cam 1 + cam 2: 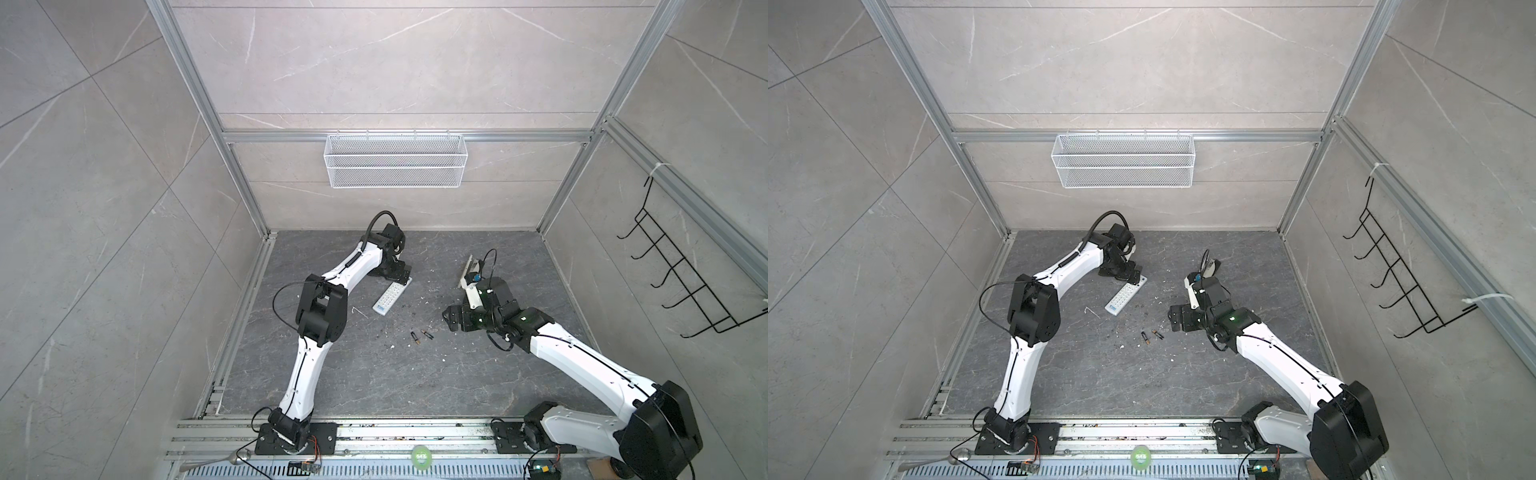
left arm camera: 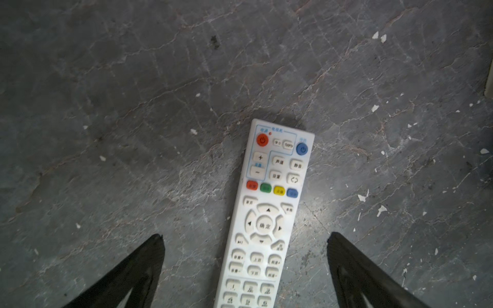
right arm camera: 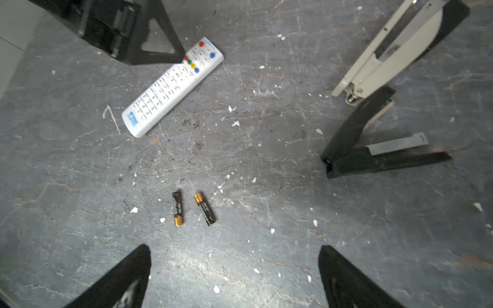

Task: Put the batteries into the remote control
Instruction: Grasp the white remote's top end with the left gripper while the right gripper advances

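My left gripper lowers around the remote control's coloured-button end (image 1: 400, 286) (image 2: 272, 188) below it and closes there next. The open fingers already are on either side of both its long edges.
The white remote control (image 1: 388, 297) (image 1: 1124, 296) lies buttons up on the dark floor, its coloured buttons at the far end. My left gripper (image 1: 402, 275) (image 2: 245, 237) hovers over that far end, open, one finger on each side of the remote control (image 2: 269, 213) and clear of it. Two batteries (image 1: 414, 337) (image 1: 427, 334) lie side by side nearer the front. In the right wrist view they (image 3: 178, 209) (image 3: 204, 209) lie just ahead of my right gripper (image 3: 234, 249) (image 1: 451, 320), which is open and holds nothing.
A grey-and-black stapler-like object (image 3: 373, 80) (image 1: 469, 270) lies opened behind the right gripper. White debris specks are scattered over the floor. A white wire basket (image 1: 395, 166) hangs on the back wall and a black hook rack (image 1: 685, 282) on the right wall.
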Controlling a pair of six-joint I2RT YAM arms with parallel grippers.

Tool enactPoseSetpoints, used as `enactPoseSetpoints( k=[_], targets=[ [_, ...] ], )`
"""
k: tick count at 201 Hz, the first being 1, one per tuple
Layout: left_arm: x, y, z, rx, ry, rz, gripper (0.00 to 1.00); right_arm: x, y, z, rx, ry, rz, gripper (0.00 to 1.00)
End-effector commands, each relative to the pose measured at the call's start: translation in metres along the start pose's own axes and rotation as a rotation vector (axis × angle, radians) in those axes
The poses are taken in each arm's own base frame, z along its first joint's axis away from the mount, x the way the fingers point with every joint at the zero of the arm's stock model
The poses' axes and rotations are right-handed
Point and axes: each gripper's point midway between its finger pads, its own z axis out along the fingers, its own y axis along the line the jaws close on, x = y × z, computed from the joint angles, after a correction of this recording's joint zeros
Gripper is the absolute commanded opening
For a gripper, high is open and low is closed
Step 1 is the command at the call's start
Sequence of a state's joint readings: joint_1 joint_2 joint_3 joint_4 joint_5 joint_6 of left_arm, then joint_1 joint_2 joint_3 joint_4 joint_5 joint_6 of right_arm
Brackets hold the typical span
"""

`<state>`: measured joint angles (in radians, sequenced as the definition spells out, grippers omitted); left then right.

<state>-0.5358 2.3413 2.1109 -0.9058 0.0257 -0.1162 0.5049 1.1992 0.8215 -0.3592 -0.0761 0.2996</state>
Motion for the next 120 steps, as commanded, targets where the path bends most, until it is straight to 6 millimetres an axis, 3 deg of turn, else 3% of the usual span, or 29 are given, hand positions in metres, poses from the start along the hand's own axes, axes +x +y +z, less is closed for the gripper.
enactPoseSetpoints(
  k=[1, 46, 120],
  targets=[
    [0.002, -0.005, 0.010, -0.002, 0.040, 0.038, 0.96, -0.009, 0.020, -0.005, -0.113, -0.073, -0.023, 0.99],
    [0.000, -0.010, 0.030, -0.013, 0.062, 0.052, 0.89, -0.013, 0.027, -0.012, -0.164, -0.145, -0.039, 0.99],
    [0.012, -0.011, 0.048, -0.064, 0.104, 0.076, 0.67, -0.010, 0.023, -0.014, -0.143, -0.144, -0.043, 0.99]
  ],
)
